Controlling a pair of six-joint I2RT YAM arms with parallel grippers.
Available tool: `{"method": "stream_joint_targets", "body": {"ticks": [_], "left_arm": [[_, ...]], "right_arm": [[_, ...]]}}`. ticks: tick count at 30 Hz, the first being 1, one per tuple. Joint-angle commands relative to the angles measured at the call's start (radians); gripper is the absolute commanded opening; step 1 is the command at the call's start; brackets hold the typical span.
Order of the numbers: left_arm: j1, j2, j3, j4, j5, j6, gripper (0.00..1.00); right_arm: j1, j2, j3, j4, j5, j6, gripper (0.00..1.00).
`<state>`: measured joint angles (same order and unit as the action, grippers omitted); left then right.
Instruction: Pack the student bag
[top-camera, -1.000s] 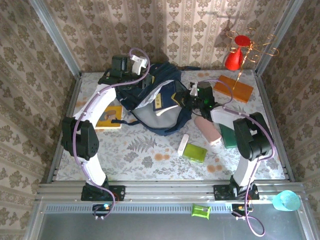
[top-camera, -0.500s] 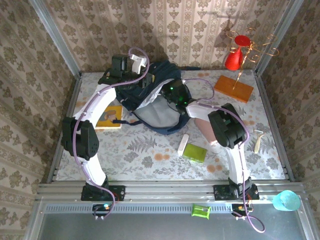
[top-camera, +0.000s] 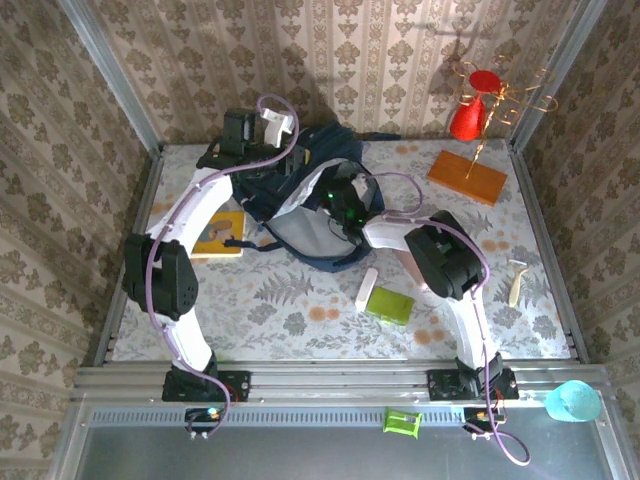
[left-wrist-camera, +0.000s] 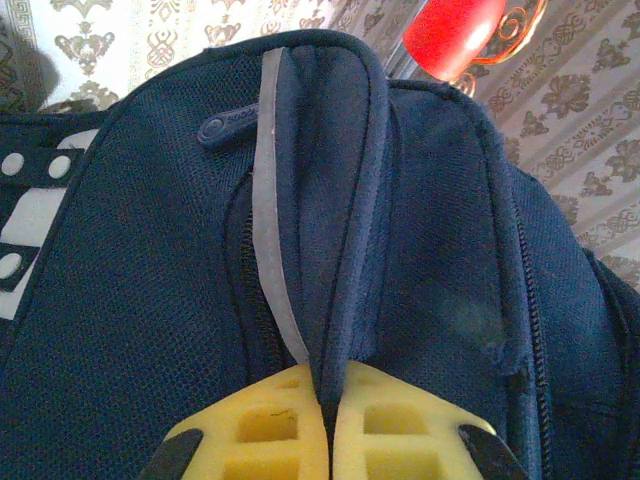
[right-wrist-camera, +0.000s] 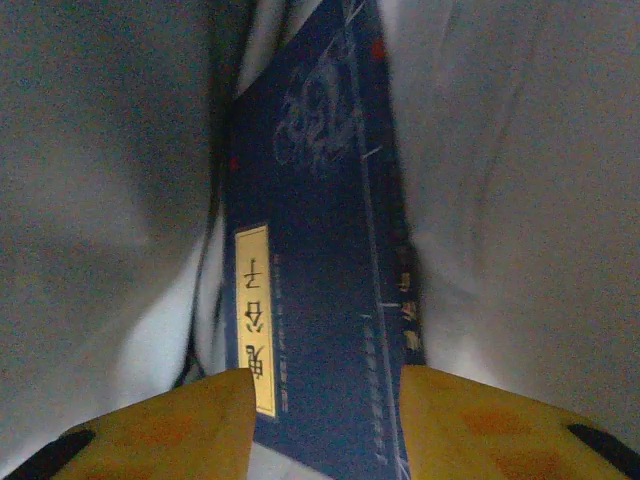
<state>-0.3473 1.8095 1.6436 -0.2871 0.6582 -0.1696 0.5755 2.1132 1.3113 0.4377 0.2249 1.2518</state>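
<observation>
Next, my left gripper swings the pinched fold of the bag's rim toward the bag's opening, then releases it.
The student bag, a dark navy backpack, lies at the back middle of the table with its pale grey lining exposed. My left gripper is shut on a fold of the bag's navy rim, next to a thin light stripe; from above the left gripper sits at the bag's back left. My right gripper reaches into the bag's mouth. In the right wrist view it stands open, yellow fingers apart, over a small navy notebook with a yellow label lying against the lining.
A yellow book lies left of the bag. A white stick-shaped item and a green box lie in front of it. An orange board and a red cone on a gold stand are back right. A cream tool lies far right.
My right arm has swung left from beside the bag into its mouth, carrying the navy notebook inside. Its jaws have parted from the notebook. The left gripper has kept its hold.
</observation>
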Motion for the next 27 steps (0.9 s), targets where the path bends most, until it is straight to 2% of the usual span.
{"method": "stream_joint_targets", "body": {"ticks": [1,5,9,10,13,15,19,21,23,27], "left_arm": [[-0.007,0.001,0.068,0.117,0.040,-0.021,0.00],[-0.013,0.038,0.067,0.135,0.038,-0.014,0.00],[-0.046,0.104,0.075,0.124,0.029,0.041,0.00],[-0.053,0.120,0.077,0.116,0.026,0.043,0.03],[-0.055,0.120,0.048,0.111,0.021,0.029,0.38],[-0.048,0.066,-0.020,0.122,-0.007,0.039,0.50],[-0.002,-0.123,-0.273,0.180,-0.198,-0.001,0.61],[0.043,-0.232,-0.425,0.195,-0.331,-0.097,0.69],[0.103,-0.335,-0.571,0.189,-0.454,-0.211,0.71],[0.253,-0.514,-0.851,0.210,-0.542,-0.344,0.84]], "right_arm": [[-0.024,-0.175,-0.127,0.044,-0.016,-0.077,0.46],[-0.045,-0.363,-0.333,0.124,-0.101,-0.179,0.46],[-0.052,-0.587,-0.450,-0.017,-0.102,-0.368,0.47],[-0.052,-0.636,-0.471,-0.053,-0.092,-0.412,0.47],[-0.048,-0.766,-0.509,-0.167,-0.055,-0.518,0.48],[-0.037,-0.811,-0.511,-0.230,-0.050,-0.574,0.48],[0.011,-0.824,-0.484,-0.298,-0.053,-0.669,0.49],[0.024,-0.807,-0.476,-0.296,-0.071,-0.685,0.50],[0.030,-0.789,-0.474,-0.282,-0.088,-0.687,0.50],[0.035,-0.743,-0.476,-0.237,-0.118,-0.687,0.50]]}}
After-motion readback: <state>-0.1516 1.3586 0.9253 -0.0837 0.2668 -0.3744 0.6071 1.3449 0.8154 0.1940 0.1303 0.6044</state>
